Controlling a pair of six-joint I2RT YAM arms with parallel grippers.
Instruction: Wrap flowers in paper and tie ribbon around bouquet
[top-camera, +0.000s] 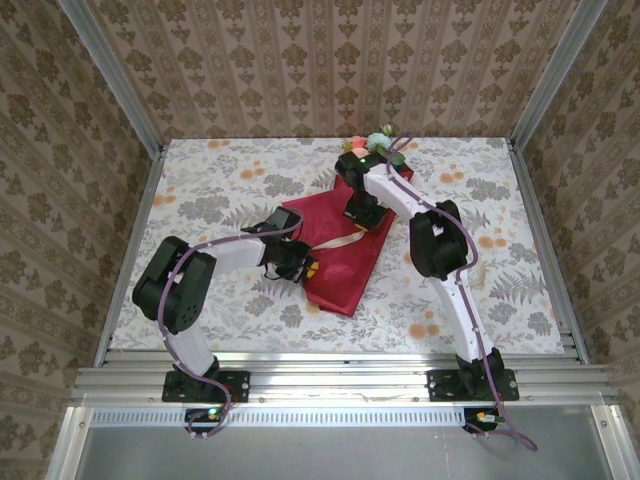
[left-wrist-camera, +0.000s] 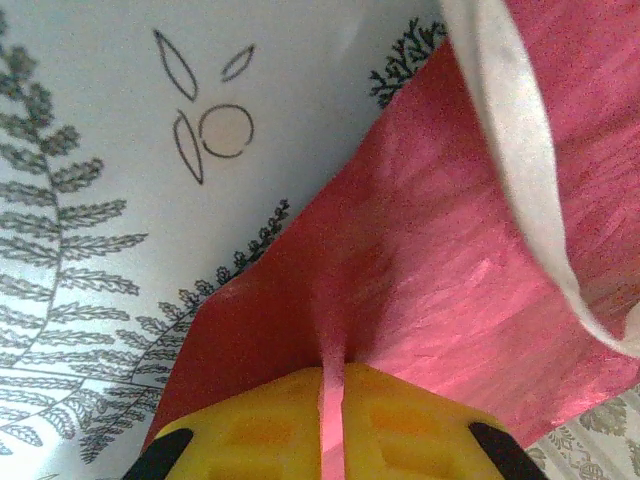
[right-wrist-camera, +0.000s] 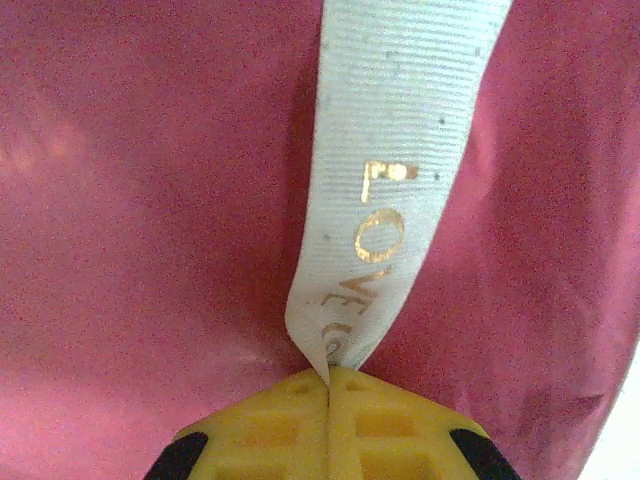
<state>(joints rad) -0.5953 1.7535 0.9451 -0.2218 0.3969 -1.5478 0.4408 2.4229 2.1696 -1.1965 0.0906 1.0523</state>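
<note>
My right gripper carries the ribbon (top-camera: 345, 241) outward across the paper's long edge near the flowers next, then releases it. The ribbon reaches only partway over the paper.
The red paper (top-camera: 335, 262) lies folded on the tablecloth, and the flowers (top-camera: 375, 146) poke out past its far end, forming the bouquet. The cream ribbon (top-camera: 345, 241) runs across the paper. My left gripper (top-camera: 300, 268) is at the paper's left edge. In the left wrist view it (left-wrist-camera: 332, 405) is shut on a pinched fold of the paper (left-wrist-camera: 450, 270), with the ribbon (left-wrist-camera: 520, 150) looping at the right. My right gripper (top-camera: 362, 214) hangs over the paper's upper part. In the right wrist view it (right-wrist-camera: 330, 385) is shut on the ribbon (right-wrist-camera: 390, 170), which carries gold lettering, above the paper (right-wrist-camera: 140, 250).
The flowered tablecloth (top-camera: 220, 190) covers the table, with metal frame posts at the corners and a rail (top-camera: 340, 380) along the near edge. The right arm's elbow (top-camera: 437, 240) reaches over the table's right half.
</note>
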